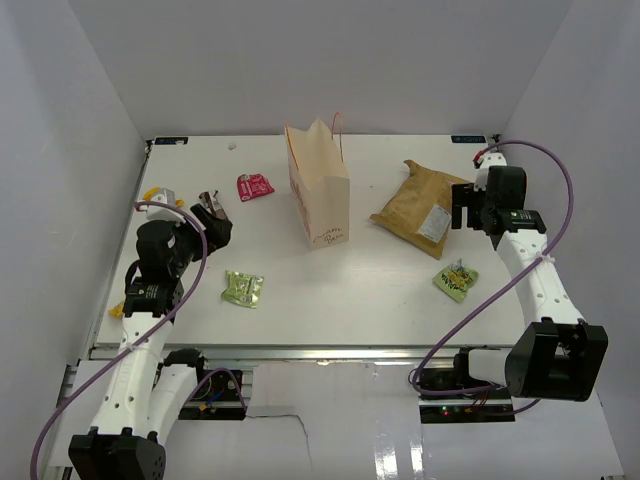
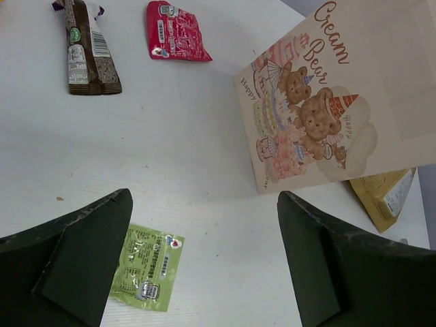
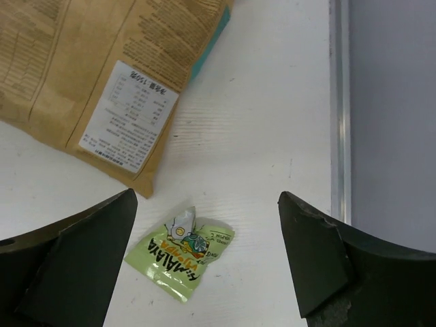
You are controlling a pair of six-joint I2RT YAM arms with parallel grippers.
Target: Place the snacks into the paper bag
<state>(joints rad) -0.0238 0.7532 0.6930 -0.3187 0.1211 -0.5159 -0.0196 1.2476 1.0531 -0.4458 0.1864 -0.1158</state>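
I should next turn my right gripper and lower it back onto the crumpled end of the second green packet to close there, because the packet's wrapper bunches into a raised fold.
The cream paper bag stands upright mid-table; its bear print shows in the left wrist view. The brown-gold pouch lies right of it and fills the upper left of the right wrist view. A green packet lies front left, by my left finger in the left wrist view. A second green packet lies front right. A red packet lies back left. My left gripper is open and empty. My right gripper is open and empty above the pouch's edge.
A brown bar wrapper lies near the left gripper. A yellow wrapper lies at the far left edge. A metal rail marks the table's right edge. White walls enclose the table on three sides.
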